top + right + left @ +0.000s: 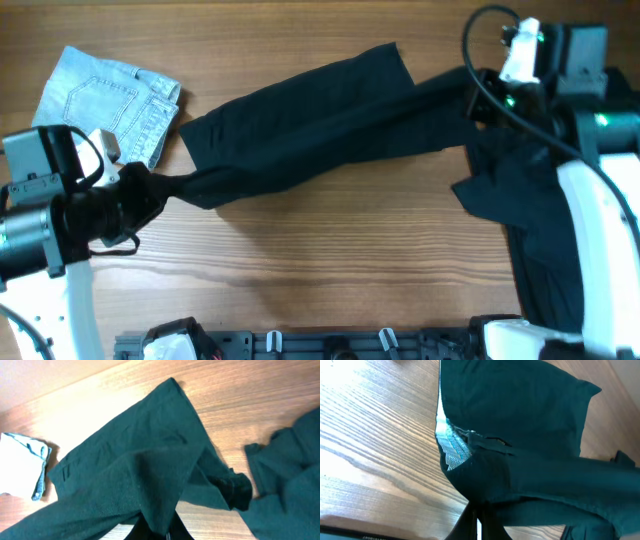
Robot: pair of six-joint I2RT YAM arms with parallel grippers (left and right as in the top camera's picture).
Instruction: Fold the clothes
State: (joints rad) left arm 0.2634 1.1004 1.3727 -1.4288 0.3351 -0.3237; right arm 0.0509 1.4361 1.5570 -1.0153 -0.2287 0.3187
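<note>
The cloth of the shorts still hangs raised, so my right gripper should next carry the end of the shorts outward and down, away from the dark heap, and let go of it.
Black shorts (300,130) hang stretched between my two grippers above the wooden table. My left gripper (150,188) is shut on the shorts' left end; the left wrist view shows the dark cloth (520,435) with its pale inner waistband lining (454,447) pinched in the fingers (478,527). My right gripper (478,98) is shut on the right end; the right wrist view shows the cloth (130,470) draping from the fingers (167,532). A light-blue denim pair (108,102) lies folded at the far left, also in the right wrist view (22,465).
A heap of several dark garments (530,220) lies at the right under my right arm, also in the right wrist view (290,475). Bare wooden table (330,260) lies in front of the shorts. A black rail (330,345) runs along the front edge.
</note>
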